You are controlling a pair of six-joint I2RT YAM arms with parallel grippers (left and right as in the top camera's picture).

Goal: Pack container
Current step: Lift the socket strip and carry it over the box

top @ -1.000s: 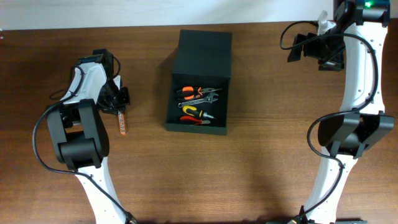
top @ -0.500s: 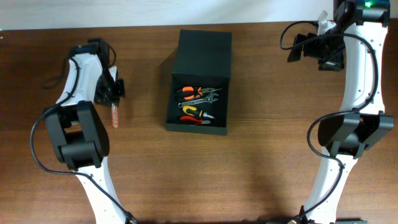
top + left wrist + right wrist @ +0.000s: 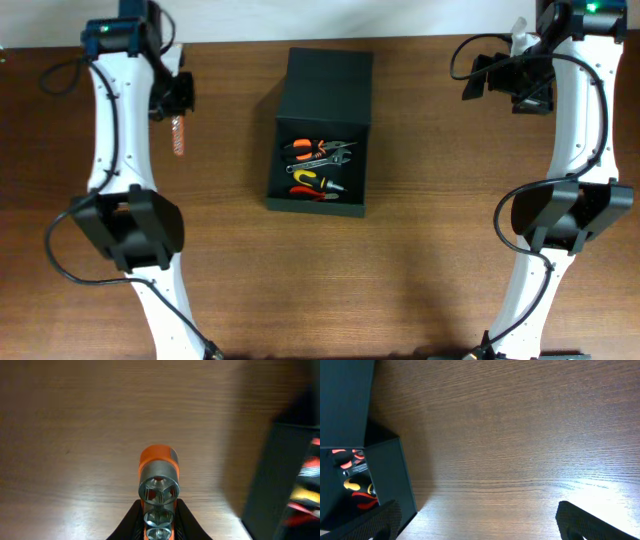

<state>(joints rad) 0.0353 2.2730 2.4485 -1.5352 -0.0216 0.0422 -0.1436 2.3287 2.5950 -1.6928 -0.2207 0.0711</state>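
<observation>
My left gripper crosses to the right in the overhead view next and lowers onto the container's bottom beyond the ends of the tools. It then releases there, since that spot is bare.
The container [image 3: 325, 95] is a dark green-black box in the middle of the table with its lid folded back. Several orange and yellow-handled hand tools [image 3: 318, 167] lie inside it. My left gripper [image 3: 175, 100] is at the far left, shut on an orange socket holder strip with metal sockets [image 3: 177, 134], lifted above the table. In the left wrist view the strip [image 3: 158, 480] sticks out between the fingers [image 3: 158, 527], with the container's wall [image 3: 280, 475] to the right. My right gripper [image 3: 490, 78] is open and empty at the far right; its wrist view shows the container [image 3: 385, 480] at the left.
The brown wooden table [image 3: 430, 220] carries nothing else. Both arms reach in from the near edge, at the left and right sides.
My left gripper has lifted the socket strip off the table and carried it toward the far edge. The right arm has not moved.
</observation>
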